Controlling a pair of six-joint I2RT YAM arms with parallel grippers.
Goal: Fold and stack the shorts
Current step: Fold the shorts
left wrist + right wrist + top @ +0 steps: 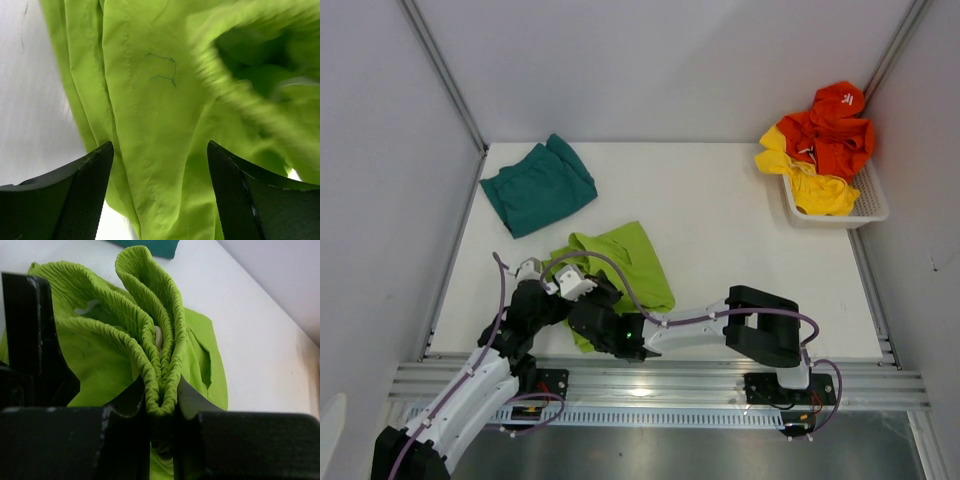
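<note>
I should next pull my right gripper back over the near part of the lime shorts and let go of the waistband (162, 385) there, because its folds are bunched between my fingers.
The lime green shorts (630, 262) lie crumpled at the near middle of the table. My right gripper (605, 325) is shut on their bunched elastic waistband (162, 385) at the near edge of the garment, with the gathered folds rising between the jaws. My left gripper (575, 288) is open just above the left part of the lime fabric (150, 125), with cloth between its fingers (80, 195) but not clamped. The teal shorts (538, 185) lie folded at the back left of the table, apart from both grippers. A corner of them shows in the right wrist view (150, 246).
A white plastic basket (865, 205) stands at the back right, holding orange (835, 125) and yellow (810, 180) garments. Grey walls close in the table on the left, back and right. A metal rail (650, 380) runs along the near edge.
</note>
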